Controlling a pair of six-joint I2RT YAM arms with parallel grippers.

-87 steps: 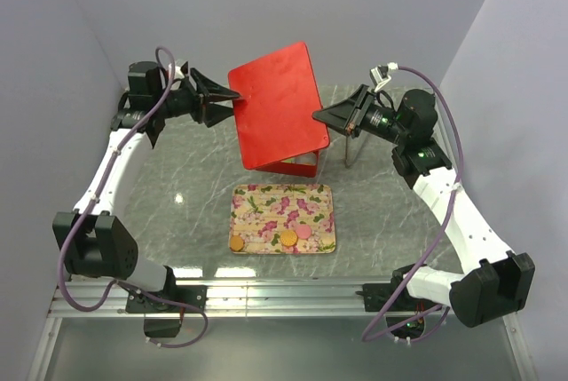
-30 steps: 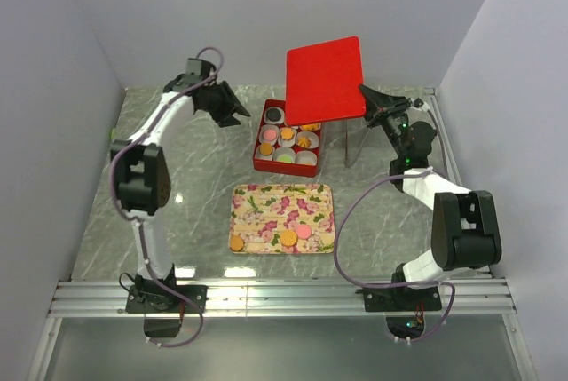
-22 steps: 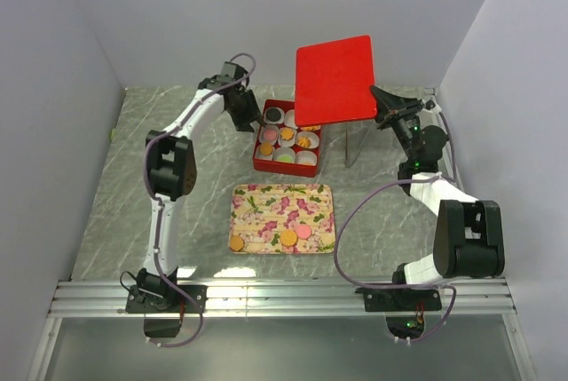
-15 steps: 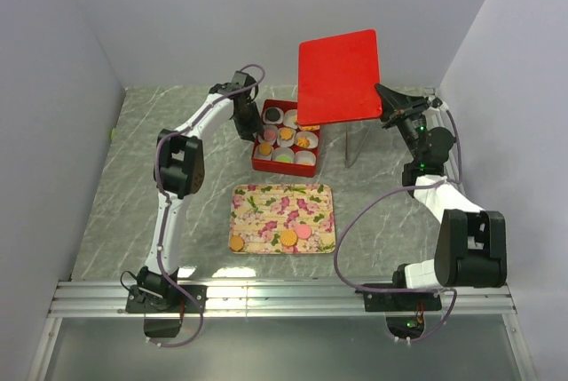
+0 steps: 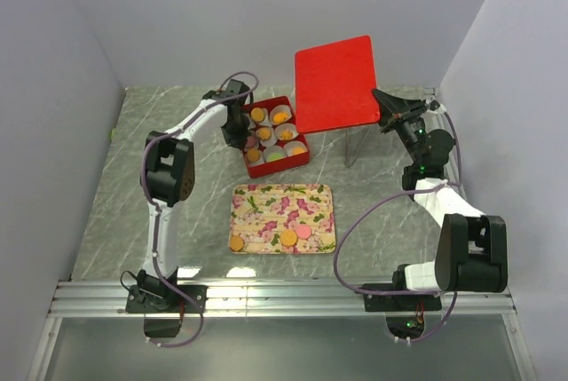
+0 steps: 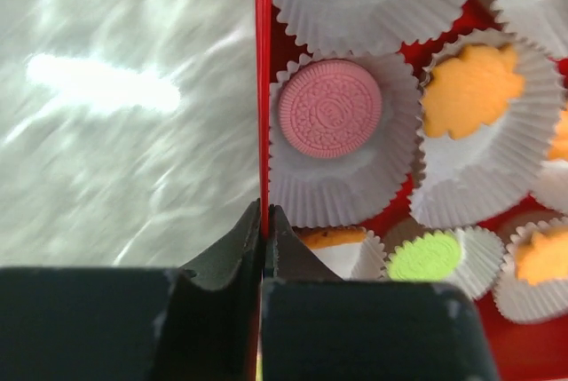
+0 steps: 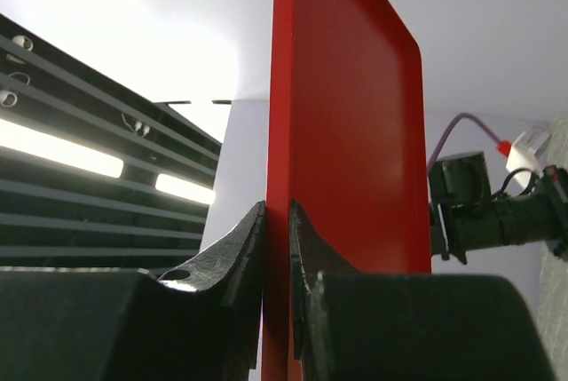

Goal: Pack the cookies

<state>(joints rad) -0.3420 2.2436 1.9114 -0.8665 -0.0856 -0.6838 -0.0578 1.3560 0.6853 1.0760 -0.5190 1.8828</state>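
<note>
I will next move my right gripper to the left in the top view, lower the lid onto the open top of the box and let go of it, because the cookies in the box are uncovered.
A red box (image 5: 303,155) of white paper cups sits behind the floral tray (image 5: 266,203). Its cups hold cookies: a pink one (image 6: 330,121), several orange ones, a green one (image 6: 429,255) and a golden-brown one (image 6: 330,237). My left gripper (image 5: 240,131) (image 6: 264,221) is shut on the box's left wall (image 6: 263,88). Three more cookies lie on the tray: brown (image 5: 236,243), orange (image 5: 288,237), pink (image 5: 303,232). My right gripper (image 5: 380,107) (image 7: 277,221) is shut on the edge of the red lid (image 5: 335,83) (image 7: 346,132), held up in the air right of the box.
A thin metal stand (image 5: 349,148) rises from the marble table (image 5: 177,212) under the raised lid, right of the box. Grey walls close in the back and both sides. The right arm's cable (image 5: 355,221) loops over the table on the right.
My left gripper has come down onto the box's left wall and shut on it. The box has turned and shifted left. The lid stays raised in the right gripper.
</note>
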